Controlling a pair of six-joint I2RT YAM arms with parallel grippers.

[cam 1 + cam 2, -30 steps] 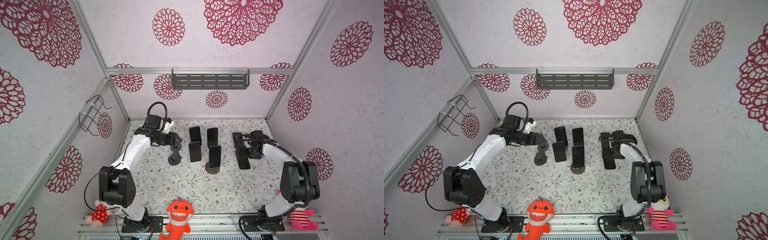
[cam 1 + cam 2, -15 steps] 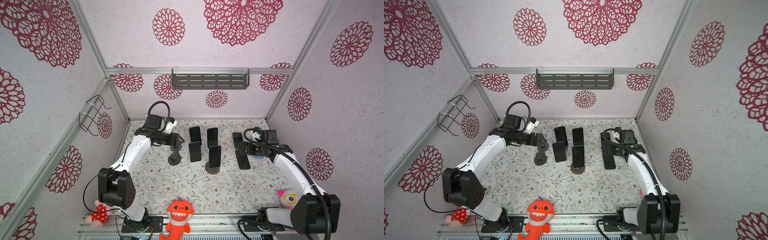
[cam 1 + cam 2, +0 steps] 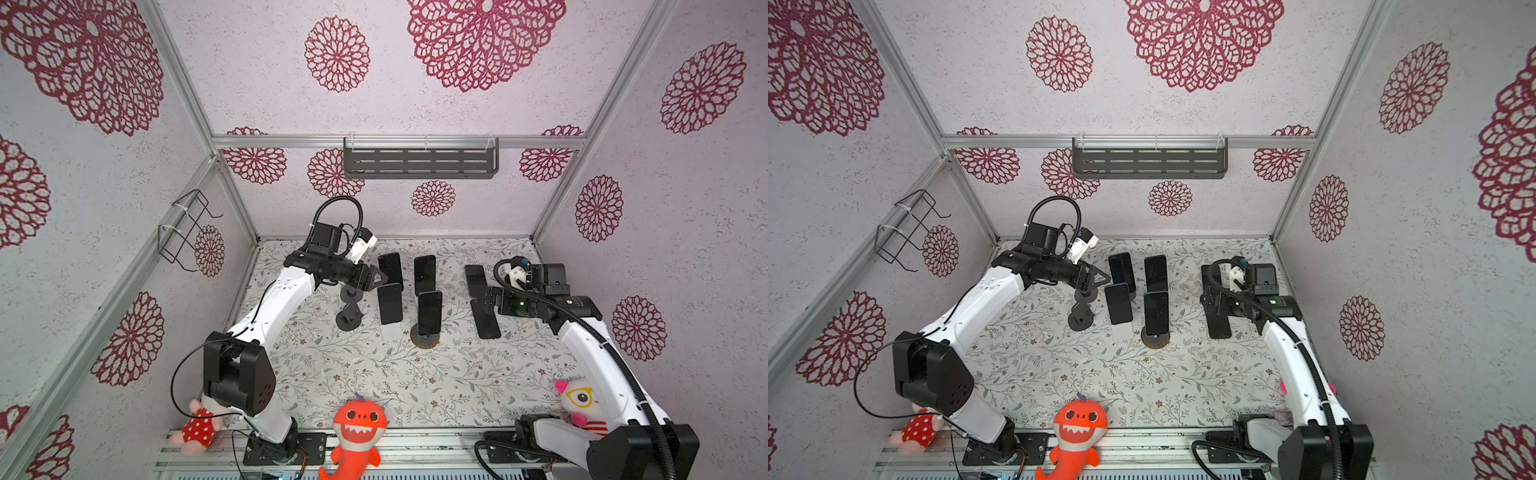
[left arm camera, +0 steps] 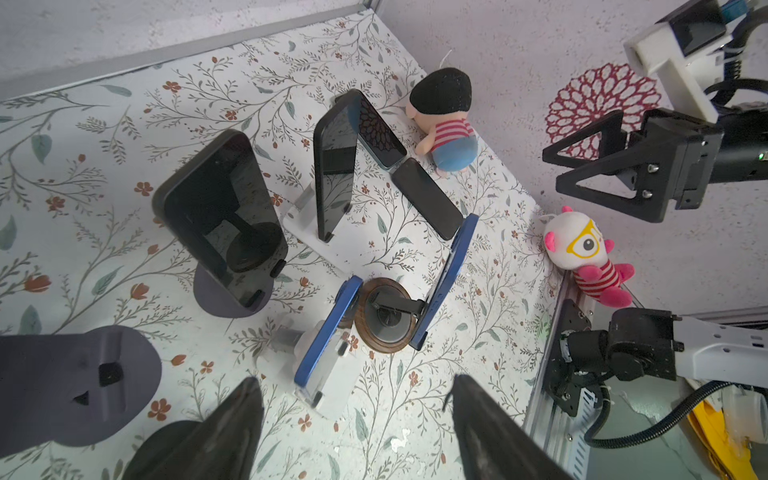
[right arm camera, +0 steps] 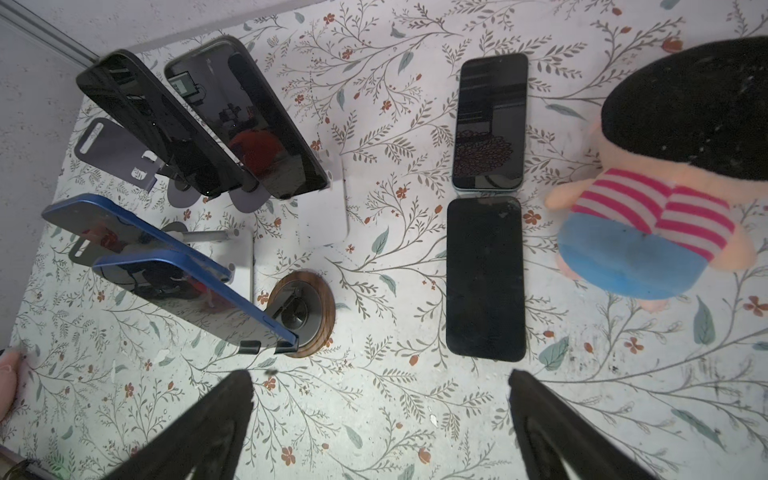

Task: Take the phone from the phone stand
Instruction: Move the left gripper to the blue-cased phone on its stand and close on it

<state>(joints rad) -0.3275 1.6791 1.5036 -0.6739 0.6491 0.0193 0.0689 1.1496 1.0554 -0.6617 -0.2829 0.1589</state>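
My left gripper is open and next needs to move down and toward the clear stand, over the blue-edged phone's upper corner, and close. That corner of the phone sticks out above the clear stand.
Several dark phones lean on stands mid-table: two at the back, a blue-edged phone on a clear stand, and another blue-edged phone on a round wooden-based stand. Two dark stands left of them are empty. Two phones lie flat on the right. My left gripper hangs open and empty beside the left phones. My right gripper hovers open above the flat phones, holding nothing.
A black-haired plush doll lies by the flat phones near the right wall. An orange shark plush, a white plush with glasses and a red spotted plush sit at the front rail. A shelf and wire basket hang on the walls.
The right arm has risen and its jaws have widened above the flat phones. The left jaws have spread wider near the left phones.
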